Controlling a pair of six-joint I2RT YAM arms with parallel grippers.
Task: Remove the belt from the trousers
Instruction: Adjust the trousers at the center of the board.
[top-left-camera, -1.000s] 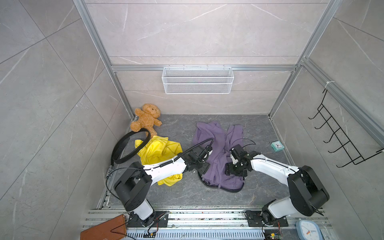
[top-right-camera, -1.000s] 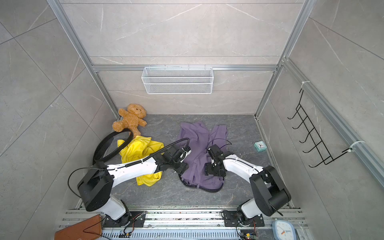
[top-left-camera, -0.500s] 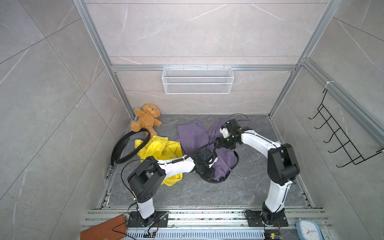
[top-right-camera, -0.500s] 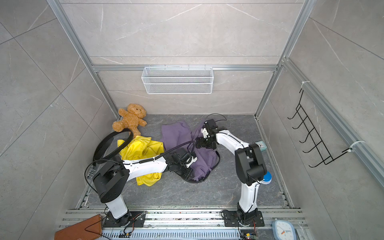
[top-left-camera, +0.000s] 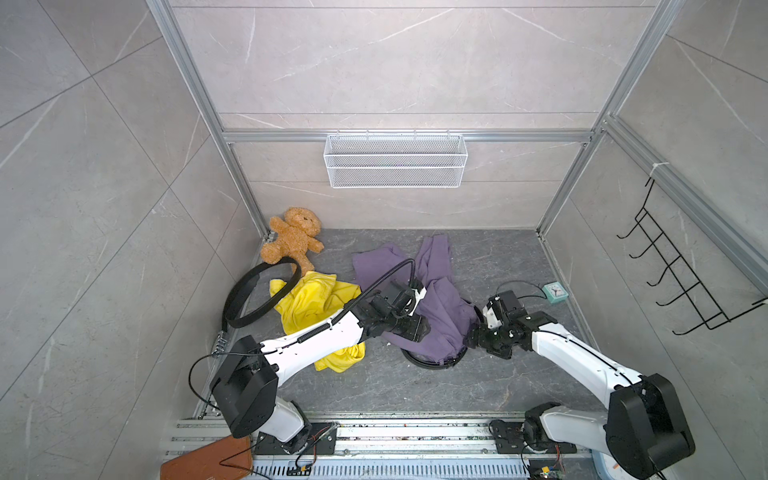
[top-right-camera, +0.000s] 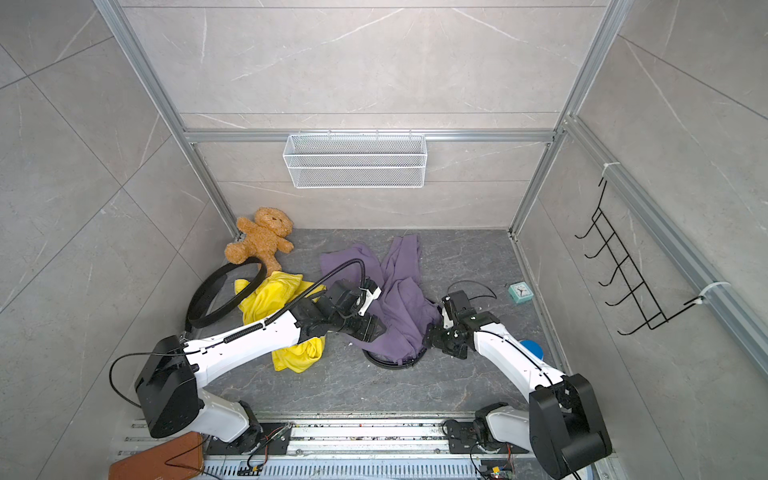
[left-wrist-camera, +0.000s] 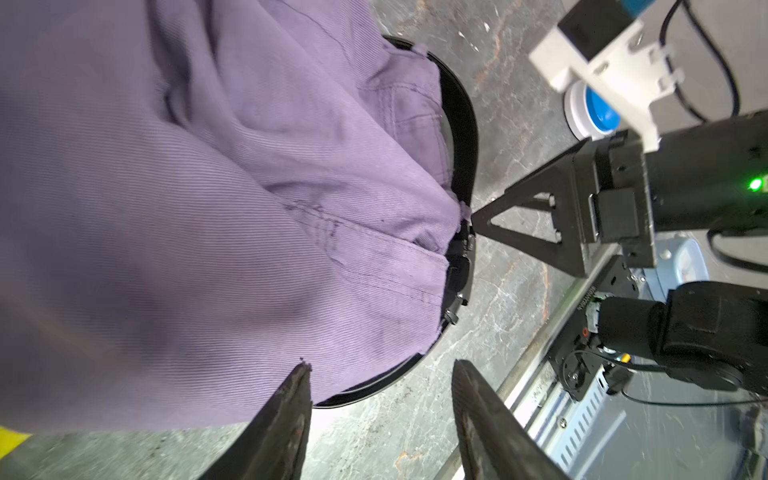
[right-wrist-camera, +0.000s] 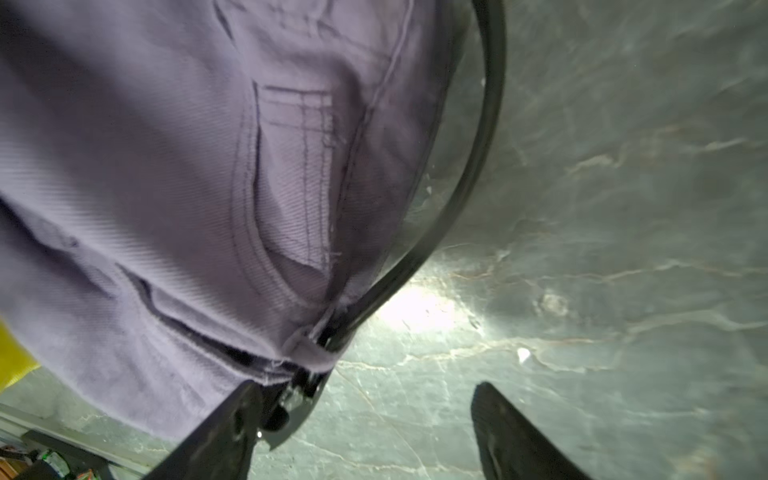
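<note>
The robot will move its right gripper outward onto the belt's bare part (top-left-camera: 478, 311) (right-wrist-camera: 475, 164) and close it where that part of the belt curves away from the trousers.
The purple trousers (top-left-camera: 436, 299) lie crumpled mid-floor, legs toward the back wall. The black belt (top-left-camera: 432, 365) sits in their waistband and shows as a curved loop at the near edge in both top views (top-right-camera: 390, 362). My left gripper (top-left-camera: 409, 328) hovers over the waistband's left side; in the left wrist view it (left-wrist-camera: 380, 399) is open over the belt's edge (left-wrist-camera: 461, 124) and bare floor. My right gripper (top-left-camera: 471, 338) is at the waistband's right side. It (right-wrist-camera: 365, 415) is open in the right wrist view, one finger (right-wrist-camera: 232, 424) beside the belt's buckle end (right-wrist-camera: 291, 403).
A second black belt loop (top-left-camera: 249, 299) leans on the left wall, beside a teddy bear (top-left-camera: 293, 241) and a yellow cloth (top-left-camera: 316, 307). A teal clock (top-left-camera: 555, 289) and a blue-topped round thing (top-right-camera: 531, 349) lie at the right. A wire basket (top-left-camera: 395, 160) hangs at the back.
The right arm has pulled back from the far part of the trousers to the waistband's right side. The trousers have shifted, and the left gripper now sits over the waistband.
</note>
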